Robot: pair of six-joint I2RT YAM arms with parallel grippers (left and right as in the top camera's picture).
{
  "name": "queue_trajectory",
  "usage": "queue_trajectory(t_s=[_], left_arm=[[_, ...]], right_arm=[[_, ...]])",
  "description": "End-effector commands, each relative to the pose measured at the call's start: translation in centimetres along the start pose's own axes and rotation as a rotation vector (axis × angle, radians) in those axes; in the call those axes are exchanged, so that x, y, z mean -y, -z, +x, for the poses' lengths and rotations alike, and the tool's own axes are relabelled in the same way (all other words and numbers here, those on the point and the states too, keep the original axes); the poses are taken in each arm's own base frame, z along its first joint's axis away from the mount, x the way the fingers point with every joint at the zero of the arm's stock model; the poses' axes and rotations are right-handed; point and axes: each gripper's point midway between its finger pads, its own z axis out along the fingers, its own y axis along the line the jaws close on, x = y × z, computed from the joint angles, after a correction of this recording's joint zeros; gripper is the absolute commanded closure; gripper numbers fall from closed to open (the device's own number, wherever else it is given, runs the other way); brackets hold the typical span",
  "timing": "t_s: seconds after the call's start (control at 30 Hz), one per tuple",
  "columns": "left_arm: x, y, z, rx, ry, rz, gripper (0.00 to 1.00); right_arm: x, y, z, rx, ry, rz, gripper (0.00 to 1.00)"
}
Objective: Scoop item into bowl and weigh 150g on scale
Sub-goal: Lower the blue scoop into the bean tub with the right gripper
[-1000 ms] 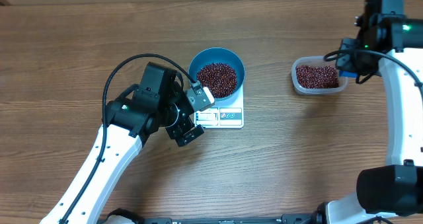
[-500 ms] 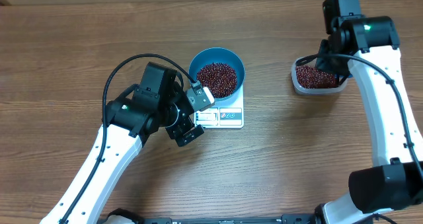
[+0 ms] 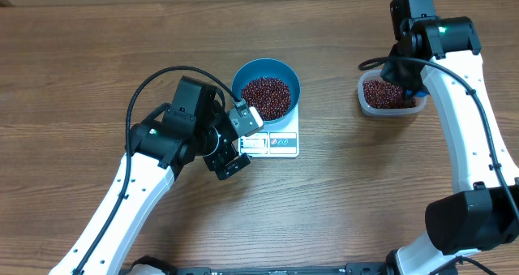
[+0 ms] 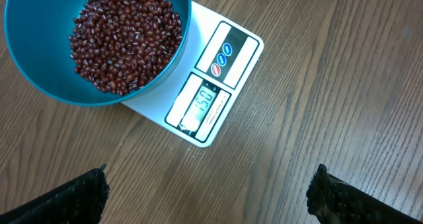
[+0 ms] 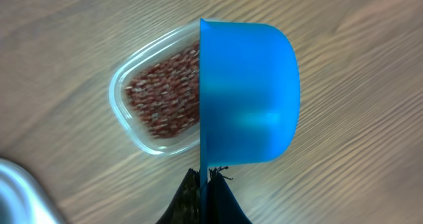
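Observation:
My right gripper is to lower the blue scoop (image 3: 418,91) onto the beans in the clear tub and let go of the scoop's handle, because the scale's display already shows the asked weight.
The teal bowl (image 3: 293,80) (image 4: 39,78) stands on the white scale (image 3: 282,143) (image 4: 228,65), filled with dark red beans (image 3: 266,96) (image 4: 122,36). The scale's display seems to read 150. My left gripper (image 3: 238,142) (image 4: 210,184) hangs open just in front of the scale, with only bare wood between its fingers. At the far right, my right gripper (image 3: 403,76) (image 5: 206,178) is shut on the handle of a small blue scoop (image 5: 248,105) (image 3: 418,91). The scoop is turned on its side above the right part of a clear tub (image 3: 365,96) (image 5: 125,118) that holds more beans (image 5: 165,98).
The left arm's black cable (image 3: 154,80) loops up behind its wrist. The tabletop's far edge (image 3: 243,1) runs along the top of the overhead view. The blurred rim of the teal bowl (image 5: 20,197) fills the lower left corner of the right wrist view.
My right arm has swung left and toward the table's far edge, bringing the scoop over the clear tub. The left arm, bowl and scale have not moved.

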Motion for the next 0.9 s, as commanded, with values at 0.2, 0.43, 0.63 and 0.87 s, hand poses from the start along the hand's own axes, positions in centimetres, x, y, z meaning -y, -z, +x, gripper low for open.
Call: queue_trajectory(t_s=[0.2, 0.43, 0.63, 0.87], left_arm=[[0.2, -0.3, 0.0, 0.000, -0.019, 0.011, 0.00], [0.2, -0.3, 0.1, 0.000, -0.018, 0.011, 0.00], [0.2, -0.3, 0.0, 0.000, -0.019, 0.011, 0.00], [0.2, -0.3, 0.1, 0.000, -0.019, 0.011, 0.00]], right_arm=[[-2.5, 0.7, -1.2, 0.002, -0.387, -0.138, 0.96], [-3.0, -1.4, -0.6, -0.014, -0.496, -0.130, 0.96], [-4.1, -3.5, 0.5, -0.049, -0.507, -0.160, 0.96], [-4.6, -4.7, 0.6, -0.039, -0.511, -0.170, 0.96]])
